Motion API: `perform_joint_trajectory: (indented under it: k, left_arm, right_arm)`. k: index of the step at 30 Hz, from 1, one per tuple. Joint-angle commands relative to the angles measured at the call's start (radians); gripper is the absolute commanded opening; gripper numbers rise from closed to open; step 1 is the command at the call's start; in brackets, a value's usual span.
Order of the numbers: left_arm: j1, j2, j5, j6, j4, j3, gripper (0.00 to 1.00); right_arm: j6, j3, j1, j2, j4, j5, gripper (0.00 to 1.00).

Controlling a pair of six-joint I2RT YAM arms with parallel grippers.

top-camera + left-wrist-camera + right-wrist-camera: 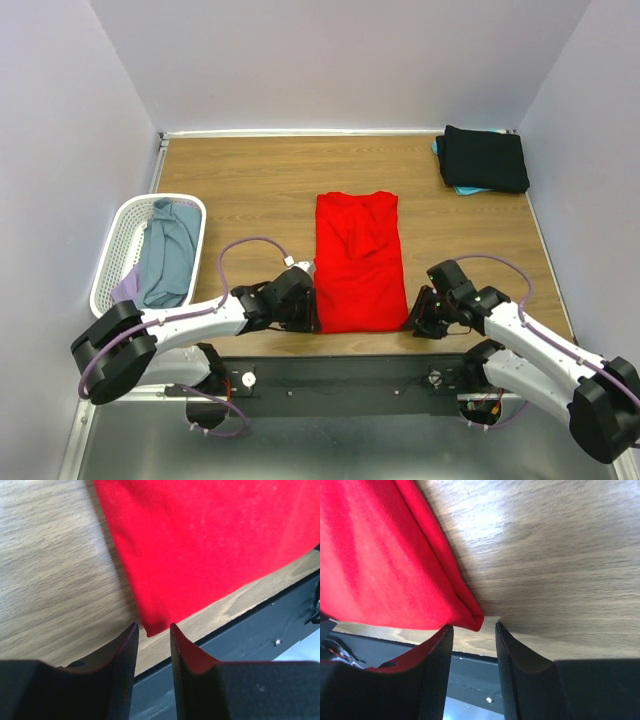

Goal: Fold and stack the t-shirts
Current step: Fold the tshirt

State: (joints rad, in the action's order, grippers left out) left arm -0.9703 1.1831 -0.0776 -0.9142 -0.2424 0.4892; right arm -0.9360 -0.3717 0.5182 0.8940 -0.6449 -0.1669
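Observation:
The red t-shirt's near corner (321, 328) (152, 626) on the basket's side is just past the robot's open fingers, so the left gripper should move gently a short way onto that corner next.
A bright red t-shirt (357, 262) lies flat in the middle of the table, folded into a long strip. My left gripper (312, 310) is low at its near left corner. In the left wrist view that gripper (152, 630) is open, and the red corner (155, 622) lies just beyond the fingertips, touching neither. My right gripper (412, 318) is at the near right corner. Seen from the right wrist, this gripper (473, 627) is open, with the folded red corner (470, 617) at the mouth of the gap. Both corners rest on the wood.
A folded black t-shirt (484, 158) lies on a teal one (462, 188) at the back right. A white mesh basket (120, 250) at the left holds a grey-blue shirt (170, 255) and a lavender one (127, 290). The table's near edge and a black rail (340, 375) run just in front of both grippers.

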Motion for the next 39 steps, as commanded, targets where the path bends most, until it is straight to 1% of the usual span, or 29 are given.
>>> perform_joint_trajectory:
  k: [1, 5, 10, 18, 23, 24, 26, 27, 28, 30, 31, 32, 33, 39]
  left_arm:
    - [-0.005, 0.021, -0.022, 0.006, 0.028, -0.015, 0.40]
    - [-0.005, 0.026, -0.022, 0.005, 0.034, -0.018, 0.43]
    - [-0.007, 0.053, -0.028, 0.005, 0.060, -0.015, 0.43]
    - [-0.007, 0.081, -0.037, 0.012, 0.071, -0.015, 0.40]
    - [-0.008, 0.096, -0.040, 0.017, 0.072, -0.020, 0.37]
    - [-0.008, 0.098, -0.042, 0.015, 0.072, -0.018, 0.34]
    - [-0.008, 0.095, -0.050, 0.021, 0.071, -0.015, 0.28]
    - [-0.008, 0.093, -0.050, 0.024, 0.071, -0.012, 0.22]
    - [-0.008, 0.086, -0.050, 0.029, 0.065, -0.009, 0.19]
    - [-0.008, 0.078, -0.044, 0.043, 0.049, 0.002, 0.12]
    - [-0.008, 0.069, -0.044, 0.049, 0.034, 0.015, 0.04]
    - [-0.008, 0.066, -0.044, 0.058, 0.025, 0.022, 0.00]
    - [-0.008, 0.064, -0.037, 0.066, 0.002, 0.037, 0.00]
    - [-0.008, 0.020, -0.036, 0.104, -0.067, 0.065, 0.00]
  right_arm:
    - [-0.009, -0.030, 0.006, 0.003, 0.011, 0.066, 0.47]
    - [-0.004, -0.052, 0.006, 0.011, 0.011, 0.086, 0.47]
    - [-0.001, -0.053, 0.006, 0.037, 0.033, 0.081, 0.47]
    - [-0.006, -0.003, 0.006, 0.049, 0.073, 0.053, 0.45]
    - [-0.012, 0.025, 0.006, 0.062, 0.114, 0.023, 0.37]
    - [-0.011, 0.022, 0.008, 0.066, 0.119, 0.020, 0.36]
    - [-0.003, 0.016, 0.008, 0.077, 0.125, 0.014, 0.28]
    - [0.002, 0.011, 0.009, 0.082, 0.126, 0.012, 0.24]
    - [0.006, 0.002, 0.008, 0.085, 0.126, 0.009, 0.17]
    - [0.029, -0.013, 0.011, 0.100, 0.128, 0.006, 0.11]
    - [0.046, -0.027, 0.014, 0.105, 0.132, -0.006, 0.05]
    - [0.052, -0.033, 0.020, 0.117, 0.134, -0.014, 0.03]
    - [0.057, -0.038, 0.026, 0.120, 0.134, -0.020, 0.01]
    - [0.051, -0.056, 0.101, 0.103, 0.096, -0.033, 0.01]
